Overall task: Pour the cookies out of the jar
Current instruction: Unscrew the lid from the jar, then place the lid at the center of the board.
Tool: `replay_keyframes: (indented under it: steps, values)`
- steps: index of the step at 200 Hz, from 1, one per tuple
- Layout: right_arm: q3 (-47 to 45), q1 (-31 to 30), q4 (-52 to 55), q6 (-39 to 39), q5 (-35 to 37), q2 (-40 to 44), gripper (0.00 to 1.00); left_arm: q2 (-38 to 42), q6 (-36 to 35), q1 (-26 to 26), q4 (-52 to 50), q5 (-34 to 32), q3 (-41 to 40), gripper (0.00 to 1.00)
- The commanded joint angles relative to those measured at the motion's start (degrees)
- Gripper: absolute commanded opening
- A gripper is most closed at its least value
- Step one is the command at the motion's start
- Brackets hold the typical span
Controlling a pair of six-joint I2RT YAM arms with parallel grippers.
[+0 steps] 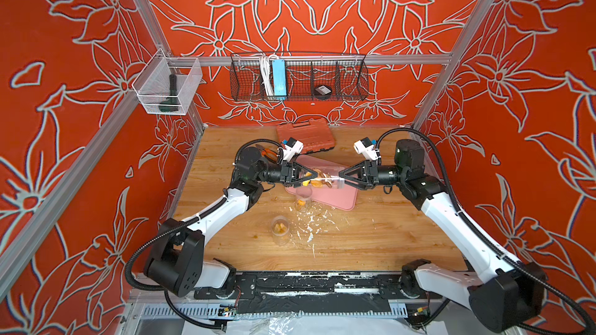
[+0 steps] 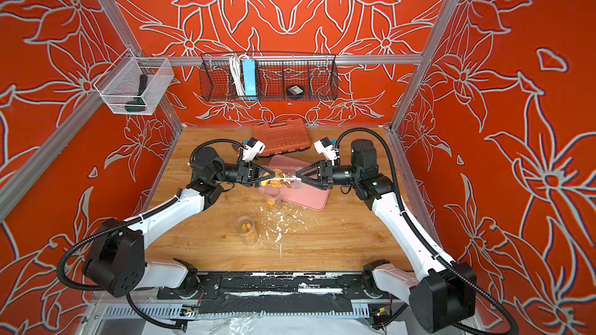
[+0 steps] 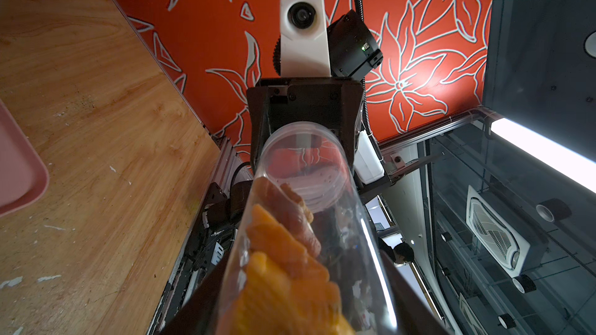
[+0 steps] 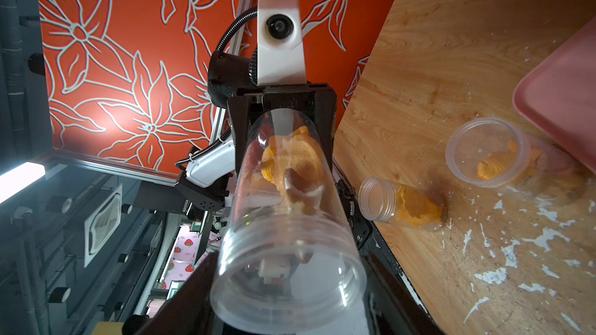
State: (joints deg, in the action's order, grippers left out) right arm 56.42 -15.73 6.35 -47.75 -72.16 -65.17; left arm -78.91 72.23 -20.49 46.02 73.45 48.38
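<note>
The cap needs to be pulled off the jar by my right gripper, tipped, brought down and let go beside the tray (image 1: pixel 342 199), where bare wood is below the gripper.
A clear plastic jar (image 1: pixel 325 178) (image 2: pixel 283 179) hangs level above the pink tray (image 1: pixel 342 199), held from both ends. The cookies (image 1: pixel 314 179) (image 2: pixel 274 181), orange with some tan ones, are bunched in its left half. My left gripper (image 1: pixel 313 178) (image 2: pixel 268 178) is shut on that end. In the left wrist view the jar (image 3: pixel 306 188) runs out from between the jaws, with the cookies (image 3: pixel 280 252) close by. My right gripper (image 1: pixel 340 178) (image 2: pixel 298 178) is shut on the threaded, capped end; in the right wrist view its fingers flank the jar (image 4: pixel 290 220), with the cookies (image 4: pixel 290 159) at the far end.
Two small open jars (image 1: pixel 303 199) (image 1: pixel 280 228) with orange pieces stand on the wooden table in front of the tray, among white flecks (image 1: pixel 311 223). An orange tool case (image 1: pixel 304 135) and pliers (image 1: pixel 267 153) lie at the back. A wire basket (image 1: pixel 300 75) hangs on the back wall.
</note>
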Motion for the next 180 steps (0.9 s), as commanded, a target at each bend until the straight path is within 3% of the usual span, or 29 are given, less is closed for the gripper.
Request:
replay_keyframes:
  steps: [1,54,87,117,146,180]
  values:
    - [1.23,1.81,-1.99,8.47,-1.73,2.01,0.54,0.86,4.14,1.95,1.61,0.82,0.83,0.59]
    - [-2.56,1.80,-11.59,11.44,0.04,4.27,0.51,0.42,5.38,1.95,3.45,0.88,0.70,0.59]
    - [-3.40,1.77,-10.00,15.03,4.07,5.18,0.50,0.43,5.38,1.95,3.46,0.82,0.66,0.59]
    - [1.39,3.15,8.32,23.36,11.97,3.14,0.50,0.55,5.47,1.95,3.45,0.91,0.79,0.59]
    - [1.39,6.96,18.71,20.90,20.99,2.63,0.50,1.03,5.38,1.95,3.20,0.91,0.66,0.59]
    - [-1.58,7.13,30.03,21.07,39.04,4.27,0.49,1.72,4.68,1.95,2.40,0.82,0.45,0.59]
